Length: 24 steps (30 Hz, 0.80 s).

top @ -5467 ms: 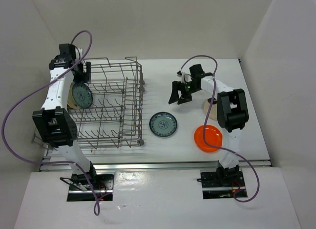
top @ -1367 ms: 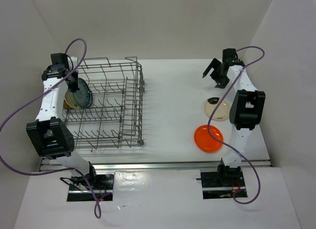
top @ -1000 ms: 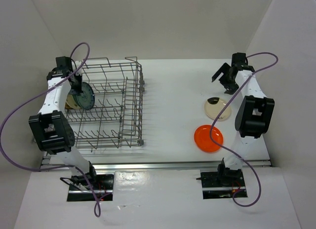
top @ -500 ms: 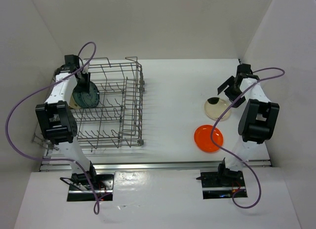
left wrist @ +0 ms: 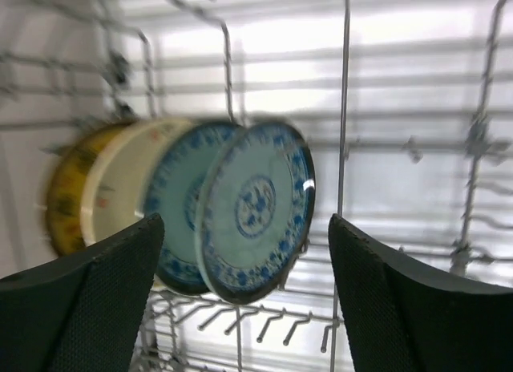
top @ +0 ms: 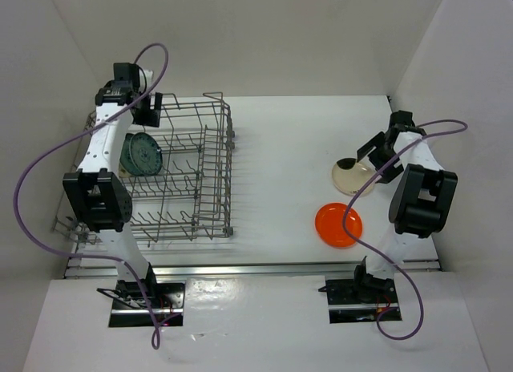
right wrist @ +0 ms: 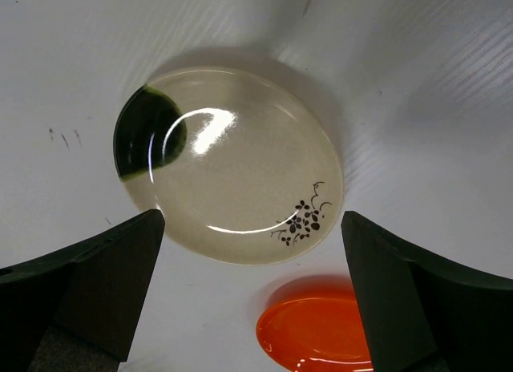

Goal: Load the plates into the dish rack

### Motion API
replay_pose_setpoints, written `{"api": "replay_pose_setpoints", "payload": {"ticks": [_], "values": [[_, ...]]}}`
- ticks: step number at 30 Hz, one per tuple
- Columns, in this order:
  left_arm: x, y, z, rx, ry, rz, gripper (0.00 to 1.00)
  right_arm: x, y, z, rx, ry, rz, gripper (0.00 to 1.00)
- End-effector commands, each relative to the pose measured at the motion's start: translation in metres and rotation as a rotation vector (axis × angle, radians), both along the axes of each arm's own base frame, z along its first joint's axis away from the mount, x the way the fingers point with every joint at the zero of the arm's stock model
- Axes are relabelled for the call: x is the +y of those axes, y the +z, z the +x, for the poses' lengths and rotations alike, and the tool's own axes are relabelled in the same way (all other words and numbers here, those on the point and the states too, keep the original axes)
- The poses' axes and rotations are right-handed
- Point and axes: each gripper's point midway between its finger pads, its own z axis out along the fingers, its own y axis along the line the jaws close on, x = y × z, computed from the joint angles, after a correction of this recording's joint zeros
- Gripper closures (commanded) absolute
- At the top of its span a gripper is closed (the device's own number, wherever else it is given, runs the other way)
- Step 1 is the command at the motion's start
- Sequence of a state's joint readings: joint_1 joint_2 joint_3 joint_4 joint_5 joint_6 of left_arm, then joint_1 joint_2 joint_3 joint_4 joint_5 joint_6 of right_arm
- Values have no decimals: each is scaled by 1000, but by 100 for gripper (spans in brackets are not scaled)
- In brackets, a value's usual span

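The flowered rim of the cream plate (top: 357,193) lies nearest my open fingers. My right gripper lowers onto it next, one finger inside and one outside.
The grey wire dish rack (top: 210,159) stands at the left. Several plates stand on edge at its far left end (top: 140,154): a brown-yellow one (left wrist: 66,192), a cream one (left wrist: 120,188) and two blue-green patterned ones (left wrist: 180,208) (left wrist: 256,208). My left gripper (top: 145,107) (left wrist: 250,304) hangs open above them, touching none. A cream plate (top: 353,178) (right wrist: 232,163) with a dark patch lies flat on the table at the right, with the orange plate (top: 338,225) (right wrist: 321,336) in front of it. My right gripper (top: 377,161) (right wrist: 252,296) is open just above the cream plate's right edge.
The white table (top: 280,163) is walled at the back and on both sides. The rack's upright tines (left wrist: 345,107) are well below the left gripper. The right arm's purple cable (top: 353,220) loops over the orange plate.
My left gripper has opened, let go of the front blue-green plate in the rack and drawn up and back. My right gripper has swung to the right, over the cream plate.
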<state>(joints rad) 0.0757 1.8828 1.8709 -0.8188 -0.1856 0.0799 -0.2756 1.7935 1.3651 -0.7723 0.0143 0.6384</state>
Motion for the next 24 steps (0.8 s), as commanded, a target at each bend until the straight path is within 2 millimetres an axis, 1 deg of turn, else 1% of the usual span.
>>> {"api": "replay_pose_setpoints", "payload": {"ticks": [1, 2, 3, 4, 5, 6, 7, 8, 9, 10, 11, 12, 14, 15, 16, 17, 18, 20, 22, 23, 24], "values": [[3, 85, -1, -189, 10, 55, 9, -2, 8, -13, 9, -12, 2, 0], [-1, 96, -1, -218, -3, 42, 8, -3, 7, -18, 17, -5, -11, 0], [-3, 112, 0, -267, -6, 30, 7, -3, 0, -21, 23, 9, -15, 0], [-7, 125, -3, -309, -5, 11, 5, -6, 1, -23, 13, 0, -7, 0], [-16, 135, 0, -354, -28, -39, 1, -6, -3, -25, 9, -6, 19, 0], [-25, 146, 1, -389, -56, -79, 1, -3, -4, -26, 2, 10, 29, 2], [-36, 152, 2, -412, -95, -126, 1, -3, -13, -32, 11, 3, 47, 5], [-48, 158, 1, -433, -137, -174, 1, 0, -16, -33, 11, 8, 61, 6], [-70, 165, 4, -457, -214, -273, 1, 0, -18, -37, 17, 2, 75, 6], [-80, 165, 4, -460, -248, -321, 1, 2, -21, -37, 14, 6, 85, 7], [-97, 170, 3, -469, -319, -390, 1, 4, -25, -41, 26, 6, 90, 9], [-104, 174, 3, -487, -330, -434, 1, 4, -28, -41, 20, 14, 84, 9], [-114, 178, 4, -501, -360, -487, 1, 6, -32, -39, 4, 34, 95, 14], [-123, 178, 3, -494, -386, -536, 1, 8, -36, -39, -4, 48, 118, 17], [-127, 177, 4, -491, -401, -558, 1, 9, -38, -37, -16, 52, 124, 20], [-130, 177, 3, -488, -418, -571, 1, 7, -41, -36, -18, 45, 133, 23], [-137, 176, 4, -478, -438, -608, 1, 6, -41, -34, -27, 45, 129, 28], [-142, 179, 2, -482, -462, -635, 1, 7, -51, -32, -22, 48, 141, 33], [-146, 179, 2, -477, -461, -666, 1, 7, -52, -28, -34, 52, 145, 39], [-146, 175, 2, -468, -457, -669, 1, 8, -58, -30, -26, 51, 148, 42], [-148, 177, 1, -471, -464, -683, 2, 7, -57, -27, -37, 52, 144, 46]]}}
